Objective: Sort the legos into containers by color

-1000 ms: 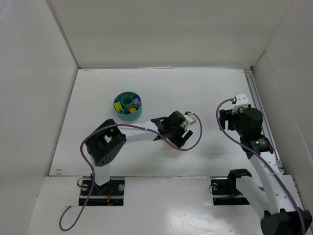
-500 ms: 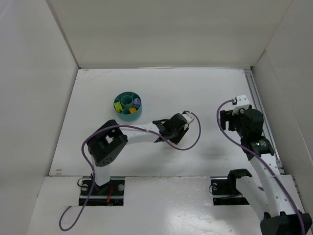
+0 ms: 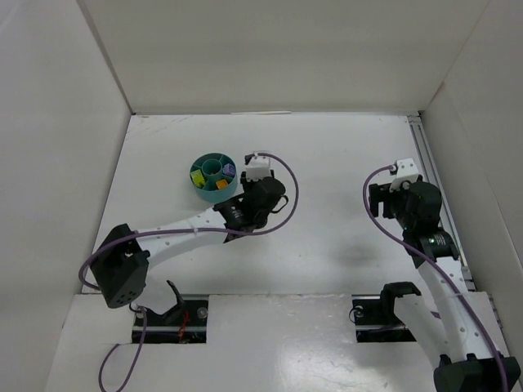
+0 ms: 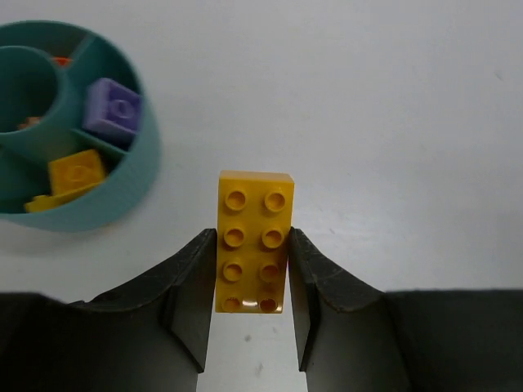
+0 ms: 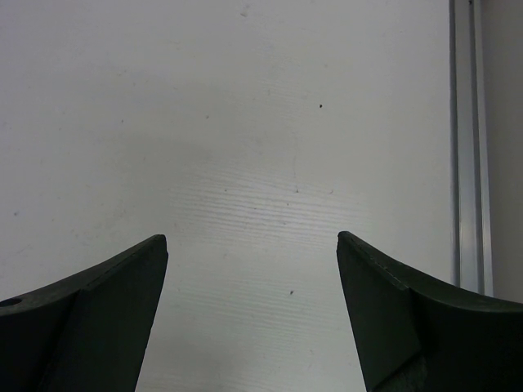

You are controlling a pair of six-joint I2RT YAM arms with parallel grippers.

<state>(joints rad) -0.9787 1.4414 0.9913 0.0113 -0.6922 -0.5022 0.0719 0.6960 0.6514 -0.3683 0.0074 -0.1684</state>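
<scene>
I will next swing my left gripper to the left in the top view and turn it above the teal dish's yellow-lego section (image 3: 221,184) (image 4: 69,180), because the lego it holds matches that color.
My left gripper (image 4: 252,238) is shut on a yellow two-by-four lego (image 4: 254,237), held above the table just right of the teal dish (image 4: 131,189). The dish's compartments hold a purple lego (image 4: 113,110), yellow legos (image 4: 76,173) and an orange-red bit (image 4: 59,60). From above, the left gripper (image 3: 255,198) hangs beside the dish (image 3: 219,194) on its right; the held lego is hidden there. At the right of the table my right gripper (image 5: 252,241) stands open over bare surface, also seen from above as the right gripper (image 3: 399,201).
White walls enclose the table on three sides. A metal rail (image 5: 466,139) runs along the right edge, close to the right arm. The left arm's purple cable (image 3: 282,175) loops above the wrist.
The left arm has swung from the table's middle to the left and back, up to the dish, its jaws having closed on the yellow lego. The right arm has not moved.
</scene>
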